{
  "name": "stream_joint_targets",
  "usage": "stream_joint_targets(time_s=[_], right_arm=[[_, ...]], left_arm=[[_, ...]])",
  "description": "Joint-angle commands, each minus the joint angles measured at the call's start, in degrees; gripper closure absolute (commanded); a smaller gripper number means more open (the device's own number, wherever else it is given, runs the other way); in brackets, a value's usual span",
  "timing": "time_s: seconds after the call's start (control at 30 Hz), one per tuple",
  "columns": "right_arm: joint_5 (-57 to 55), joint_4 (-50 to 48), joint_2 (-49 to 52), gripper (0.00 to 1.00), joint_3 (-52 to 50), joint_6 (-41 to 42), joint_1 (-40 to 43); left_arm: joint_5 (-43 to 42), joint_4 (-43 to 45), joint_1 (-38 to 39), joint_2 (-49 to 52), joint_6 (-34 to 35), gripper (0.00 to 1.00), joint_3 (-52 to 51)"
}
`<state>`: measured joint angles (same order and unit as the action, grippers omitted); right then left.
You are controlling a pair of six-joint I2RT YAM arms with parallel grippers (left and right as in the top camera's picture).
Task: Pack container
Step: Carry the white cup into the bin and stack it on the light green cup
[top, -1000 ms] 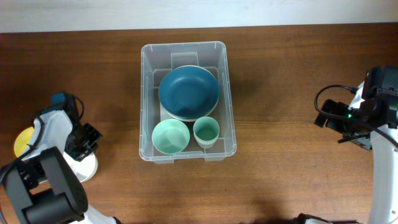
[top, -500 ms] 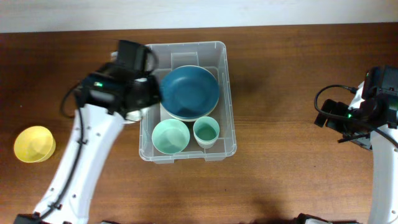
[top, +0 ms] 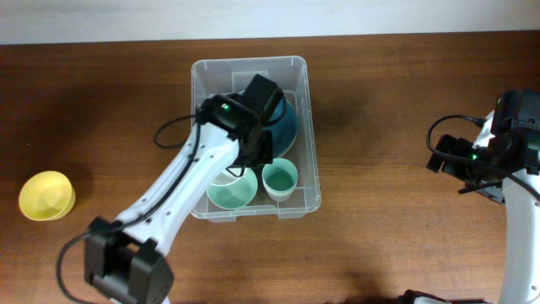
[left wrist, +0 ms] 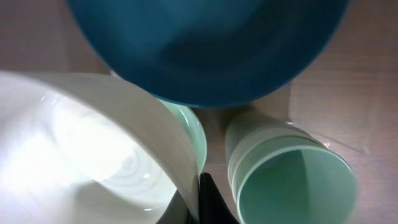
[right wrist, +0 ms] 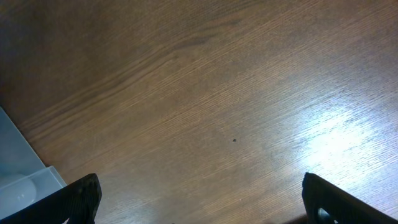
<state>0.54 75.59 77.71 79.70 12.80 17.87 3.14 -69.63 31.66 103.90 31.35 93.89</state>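
The white bowl in my left gripper needs to go down toward the mint bowl next, and then I should release it inside that mint bowl [top: 233, 192] [left wrist: 188, 129] beneath it.
The clear container [top: 253, 66] stands at the table's middle. It holds a dark blue bowl [top: 288, 128], a mint bowl [top: 234, 192] and a mint cup [top: 279, 178]. My left gripper [top: 253, 157] is above the container, shut on the rim of a white bowl [left wrist: 93, 149], which hangs over the mint bowl [left wrist: 186, 127]. In the left wrist view the gripper [left wrist: 200, 200] pinches the white rim between the blue bowl [left wrist: 205, 43] and the cup [left wrist: 292, 180]. My right gripper [right wrist: 202, 211] is open and empty over bare table at the far right.
A yellow bowl [top: 47, 195] sits on the table at the far left. A corner of the container [right wrist: 18, 168] shows at the left edge of the right wrist view. The right arm [top: 494, 156] stands by the right edge.
My left arm has carried the white bowl from beside the yellow bowl rightward, over the container's left wall to above the dishes. The right arm has not moved.
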Motion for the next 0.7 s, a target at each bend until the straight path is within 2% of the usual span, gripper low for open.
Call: stream_joint_targets(time_s=[0.0,0.27,0.33,0.37,0.4,0.43,0.47,0.5,0.67], right_arm=[[0.31,-0.13,-0.74,0.01,0.72,-0.55,0.15],[0.31,-0.09,-0.74,0.01,0.72,-0.59,0.15],[0.31,-0.07,-0.74,0.01,0.72,-0.63,0.15],[0.31,-0.09,-0.74,0.01,0.72,-1.01,0.15],[0.33,-0.09,-0.74,0.01,0.72,-1.01,0.15],[0.33,-0.11,-0.74,0.01,0.72,-1.01,0.15],[0.33,-0.13,-0.74,0.01,0.72,-1.01,0.15],[0.33,-0.11,-0.74,0.01,0.72,-1.01,0.15],[0.33,-0.09,-0.74,0.01,0.72,-1.01,0.15]], left_arm=[[-4.87,0.15,-0.61,2.34,2.10,0.99,-1.31],[-5.09,0.81,-1.01,4.57,2.08,0.99,-2.08],[-4.83,0.79,-1.51,4.57,1.90,0.86,-2.08],[-4.87,0.76,-1.92,4.55,1.09,0.74,-2.08],[-4.90,0.72,-2.49,4.50,0.72,0.52,-2.05],[-4.94,0.33,-3.19,4.42,0.72,0.40,-1.88],[-4.96,-0.07,-3.85,4.39,0.72,0.34,-1.66],[-4.94,-0.81,-4.68,4.22,0.72,0.30,-1.27],[-3.78,-3.72,-10.23,1.68,-1.03,0.30,1.88]])
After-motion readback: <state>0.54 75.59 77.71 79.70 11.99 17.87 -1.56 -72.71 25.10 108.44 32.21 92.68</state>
